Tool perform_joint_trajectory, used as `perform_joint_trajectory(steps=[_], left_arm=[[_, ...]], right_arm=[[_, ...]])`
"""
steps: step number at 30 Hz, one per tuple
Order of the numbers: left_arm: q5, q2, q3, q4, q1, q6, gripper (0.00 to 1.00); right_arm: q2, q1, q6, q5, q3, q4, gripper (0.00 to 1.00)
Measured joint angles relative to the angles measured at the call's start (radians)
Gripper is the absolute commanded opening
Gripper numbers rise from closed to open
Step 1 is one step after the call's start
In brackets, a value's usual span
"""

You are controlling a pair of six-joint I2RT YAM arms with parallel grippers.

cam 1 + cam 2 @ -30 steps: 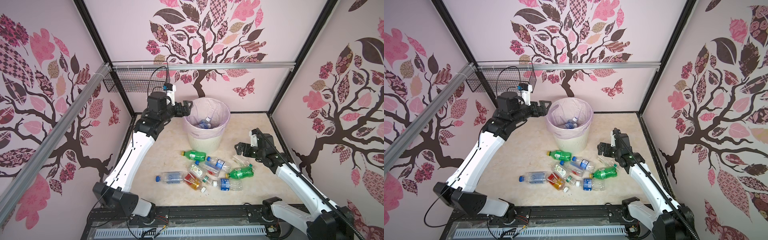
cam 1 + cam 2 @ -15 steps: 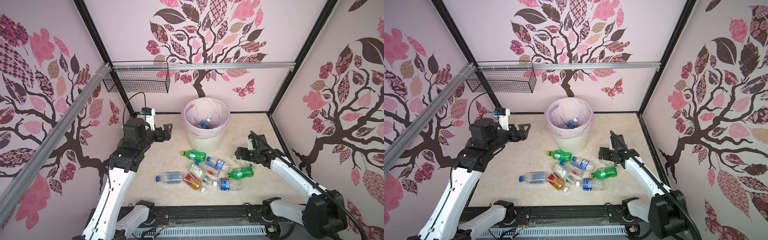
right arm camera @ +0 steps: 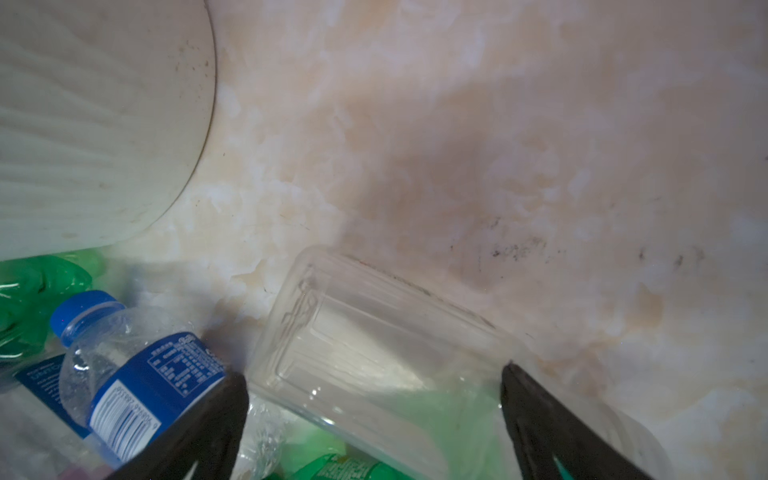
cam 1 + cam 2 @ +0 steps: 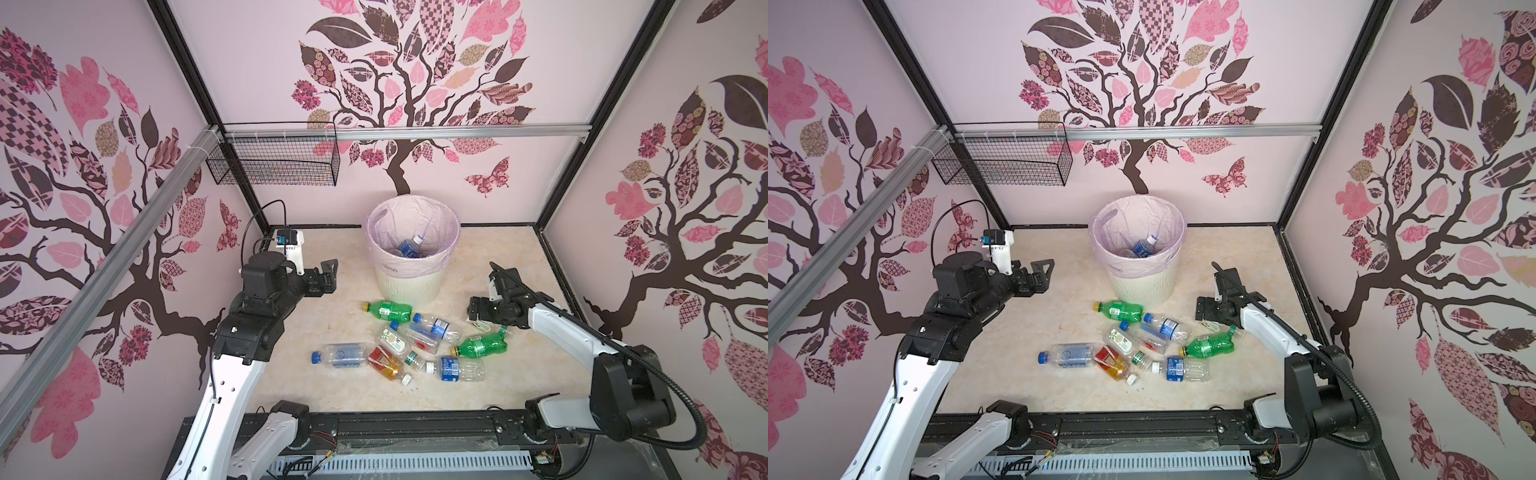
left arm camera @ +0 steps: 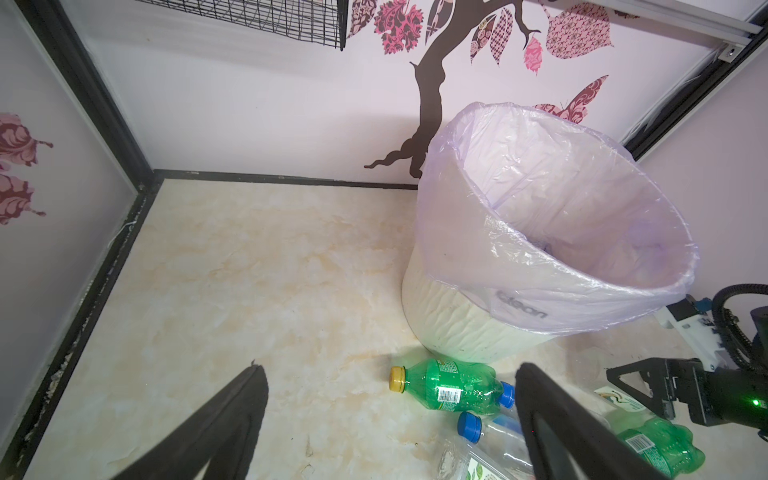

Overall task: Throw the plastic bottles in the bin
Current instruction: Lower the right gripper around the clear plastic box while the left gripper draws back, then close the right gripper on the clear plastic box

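My right gripper should lower a little further next, around the clear square-sided bottle's body (image 4: 480,325) (image 3: 400,360). That body is just below the gripper, between its open fingers.
The bin (image 4: 409,286) stands at the back middle, cream and ribbed with a pale pink liner, and a blue-labelled bottle (image 4: 409,247) lies inside it. Several plastic bottles lie on the floor before it: a green one with a yellow cap (image 4: 388,311), a second green one (image 4: 482,345), clear blue-capped ones (image 4: 340,355), and an amber one (image 4: 384,361). My left gripper (image 4: 330,276) hangs open and empty left of the bin, above the floor. My right gripper (image 3: 372,372) is open low over the pile's right edge, and a clear square-sided bottle (image 3: 374,332) lies between its fingers.
A black wire mesh basket (image 4: 274,166) hangs on the back wall at the left. Patterned walls close in three sides. An aluminium rail (image 4: 415,132) crosses the back wall above the bin. The black base rail (image 4: 415,428) runs along the front.
My left arm has drawn back from beside the bin's rim, down and to the left. The right gripper has come down onto the clear bottle at the pile's right edge.
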Motion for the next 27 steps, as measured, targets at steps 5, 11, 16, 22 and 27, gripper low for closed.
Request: perform_joint_trajectory(steps=[5,11,16,22,27], left_arm=[[-0.014,-0.011,-0.006,-0.004,0.0,0.005,0.96],[-0.022,-0.008,-0.006,-0.007,0.0,0.013,0.96],[-0.026,-0.006,-0.006,-0.012,0.0,0.016,0.96],[-0.026,-0.001,-0.006,-0.015,0.0,0.015,0.96],[-0.032,0.002,-0.006,-0.019,0.0,0.015,0.96]], right_arm=[[0.085,-0.004,0.0,-0.013,0.018,0.029,0.94],[0.164,-0.004,0.009,-0.011,0.018,0.029,0.92],[0.176,-0.004,0.022,-0.004,0.019,0.048,0.88],[0.212,-0.004,0.027,0.053,0.04,0.059,0.82],[0.22,-0.004,0.031,0.097,0.066,0.072,0.72]])
